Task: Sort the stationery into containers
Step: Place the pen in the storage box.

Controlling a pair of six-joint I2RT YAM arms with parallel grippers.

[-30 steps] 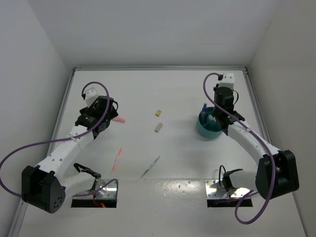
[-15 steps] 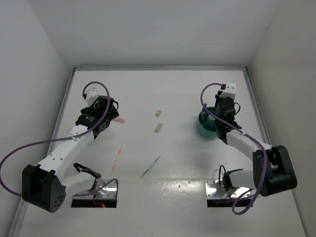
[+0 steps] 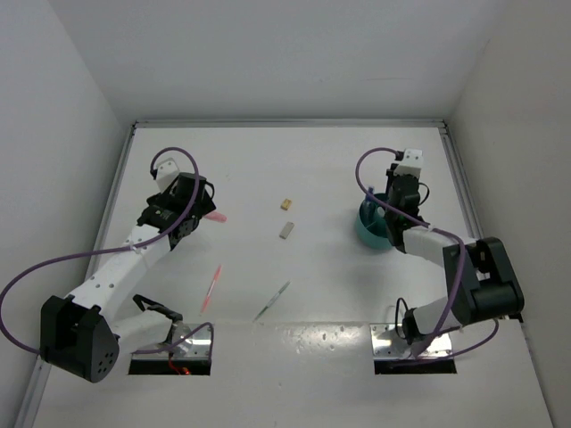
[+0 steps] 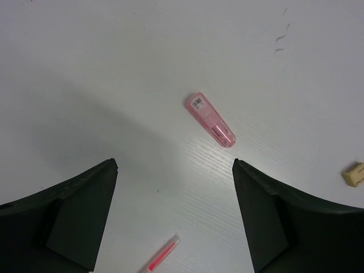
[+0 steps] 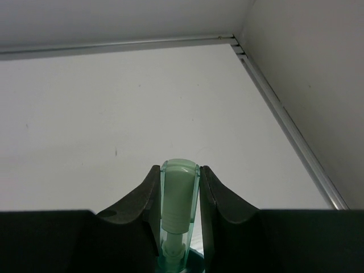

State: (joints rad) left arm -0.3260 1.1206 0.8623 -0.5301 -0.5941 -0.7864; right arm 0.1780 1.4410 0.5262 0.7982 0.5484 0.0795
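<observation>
The teal cup's opening (image 5: 196, 261) lies just below the fingers, so my right gripper will next tilt down toward it and release the pale green marker (image 5: 180, 196) into it.
My right gripper (image 5: 180, 170) is shut on a pale green marker (image 5: 180, 196), which stands lengthwise between the fingers over the teal cup (image 5: 193, 264). From above, that gripper (image 3: 391, 207) is at the cup (image 3: 370, 234), and a blue pen (image 3: 369, 190) sticks out of the cup's far side. My left gripper (image 4: 175, 165) hangs open over the table, a short way short of a stubby pink marker (image 4: 210, 120). From above, the left gripper (image 3: 196, 212) is just left of that pink marker (image 3: 215, 217).
A thin pink pen (image 3: 211, 287) and a thin green pen (image 3: 272, 301) lie near the front middle. A yellow eraser (image 3: 285, 204) and a grey eraser (image 3: 286, 230) lie mid-table. The side wall and a metal rail (image 5: 284, 119) border the table at the right.
The right arm has folded in, its elbow swinging toward the cup, and the wrist has shifted slightly over the cup with the green marker still held. The left arm has not moved.
</observation>
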